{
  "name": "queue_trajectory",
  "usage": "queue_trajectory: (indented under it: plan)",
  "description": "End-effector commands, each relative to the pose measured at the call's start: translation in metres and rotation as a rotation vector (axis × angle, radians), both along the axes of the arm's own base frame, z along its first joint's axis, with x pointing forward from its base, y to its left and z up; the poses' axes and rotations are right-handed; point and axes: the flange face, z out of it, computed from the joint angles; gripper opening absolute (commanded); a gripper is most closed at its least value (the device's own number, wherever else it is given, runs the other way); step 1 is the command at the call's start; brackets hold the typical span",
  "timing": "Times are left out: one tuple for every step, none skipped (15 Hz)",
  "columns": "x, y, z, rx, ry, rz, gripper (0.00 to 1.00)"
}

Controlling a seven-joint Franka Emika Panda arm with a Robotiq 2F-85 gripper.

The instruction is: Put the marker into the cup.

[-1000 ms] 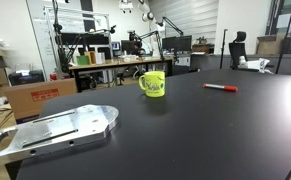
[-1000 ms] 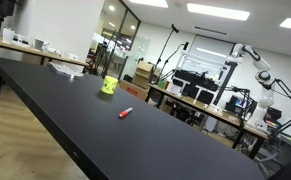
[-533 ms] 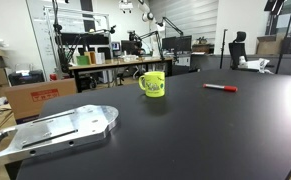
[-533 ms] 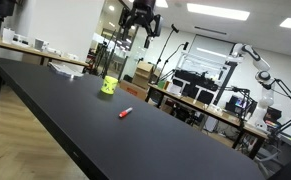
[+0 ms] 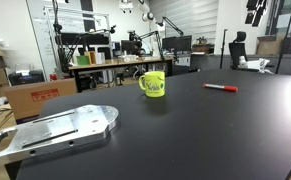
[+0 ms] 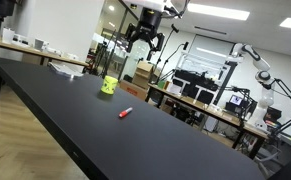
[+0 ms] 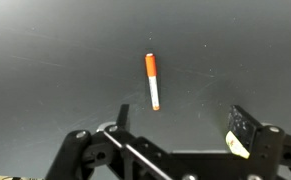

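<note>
My gripper will move down to straddle its white part next.
The red marker (image 5: 220, 87) lies flat on the black table (image 5: 185, 130), apart from the yellow-green mug (image 5: 153, 83), which stands upright with a dark print on its side. Both also show in an exterior view, the marker (image 6: 125, 112) nearer the camera than the mug (image 6: 109, 86). My gripper (image 6: 145, 40) hangs high above the table and is open and empty; only its tip shows in an exterior view (image 5: 255, 12). In the wrist view the marker (image 7: 152, 80) lies far below, just beyond my open fingers (image 7: 182, 122). The mug is partly in the wrist view, by the right finger.
A flat metal plate (image 5: 55, 130) lies at the table's near corner. Small items (image 6: 63, 68) sit at the far end of the table. Desks, shelves, boxes and another robot arm (image 6: 253, 60) stand beyond the table edges.
My gripper has come into view from above and moved lower over the table, towards the marker. The marker and the mug have not moved.
</note>
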Motion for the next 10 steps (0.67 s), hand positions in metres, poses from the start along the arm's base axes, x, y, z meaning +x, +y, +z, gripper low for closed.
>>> queue_trajectory:
  plan:
    - [0.0,0.0,0.001,0.001,0.0,0.0,1.0]
    - [0.0,0.0,0.001,0.001,0.0,-0.001,1.0]
    - [0.012,-0.003,-0.003,0.005,0.007,-0.011,1.0]
    - [0.023,-0.012,-0.006,-0.01,0.004,-0.029,1.0]
    - [0.034,-0.016,-0.012,-0.015,-0.001,-0.032,1.0]
    - [0.045,-0.021,-0.019,-0.006,0.005,-0.039,1.0]
    - [0.054,-0.024,-0.024,-0.009,0.003,-0.044,1.0]
    - [0.061,-0.026,-0.03,-0.009,0.003,-0.038,1.0]
    - [0.069,-0.026,-0.039,-0.015,0.01,-0.036,1.0]
    - [0.076,-0.022,-0.049,-0.008,0.016,-0.029,1.0]
